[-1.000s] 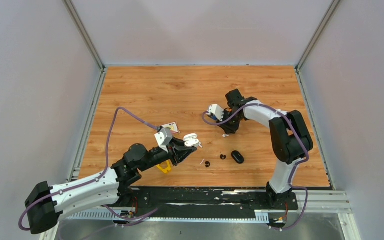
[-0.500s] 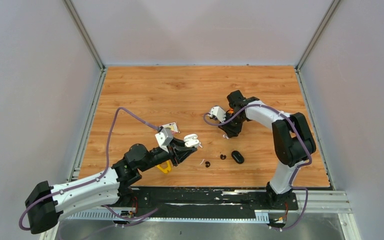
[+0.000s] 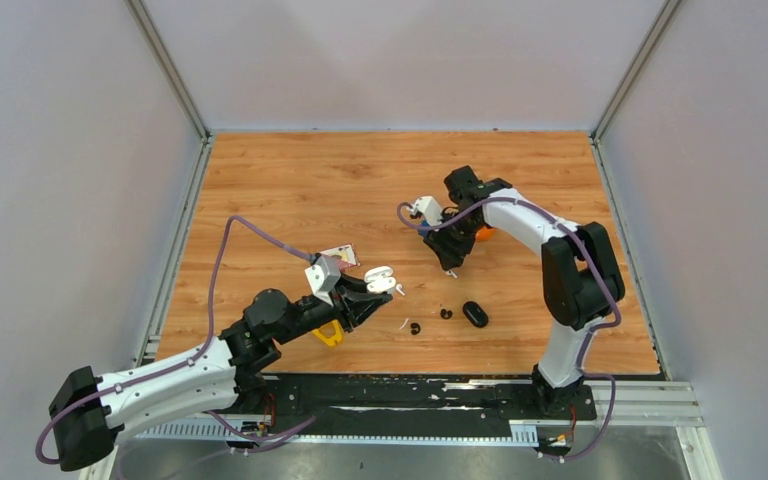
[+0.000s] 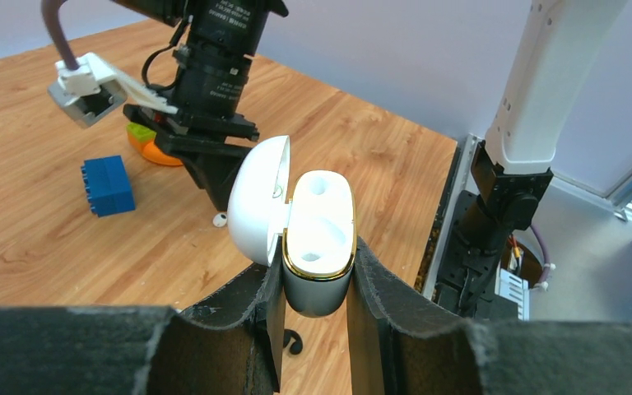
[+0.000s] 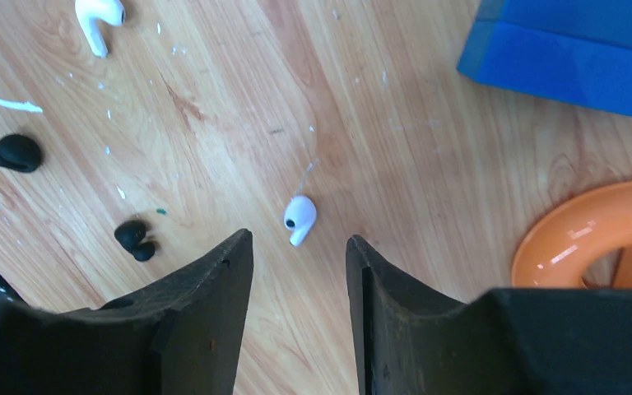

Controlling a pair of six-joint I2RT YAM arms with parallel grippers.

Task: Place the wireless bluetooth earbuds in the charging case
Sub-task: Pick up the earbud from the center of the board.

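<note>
The rounded head of the nearer white earbud faces the gap between the right gripper's open fingers but sits below them, so the robot's right gripper will lower onto it.
My left gripper (image 4: 317,267) is shut on the white charging case (image 4: 321,239), held upright above the table with its lid (image 4: 257,202) open and both sockets empty; it also shows in the top view (image 3: 381,280). My right gripper (image 5: 299,243) is open, pointing down, with a white earbud (image 5: 299,220) on the table just beyond its fingertips, not touching them. A second white earbud (image 5: 99,15) lies farther off. Two black earbuds (image 5: 16,153) (image 5: 136,239) lie on the wood to the left, and show in the top view (image 3: 415,328) (image 3: 446,314).
A black oval case (image 3: 475,314) lies right of the black buds. A blue block (image 5: 576,49) and an orange ring (image 5: 592,239) sit close to my right gripper. A yellow piece (image 3: 328,335) lies under my left arm, with a small card (image 3: 340,256) behind it.
My right gripper has shifted a little left and toward the back, now standing over the white earbud. My left gripper and the case have barely moved.
</note>
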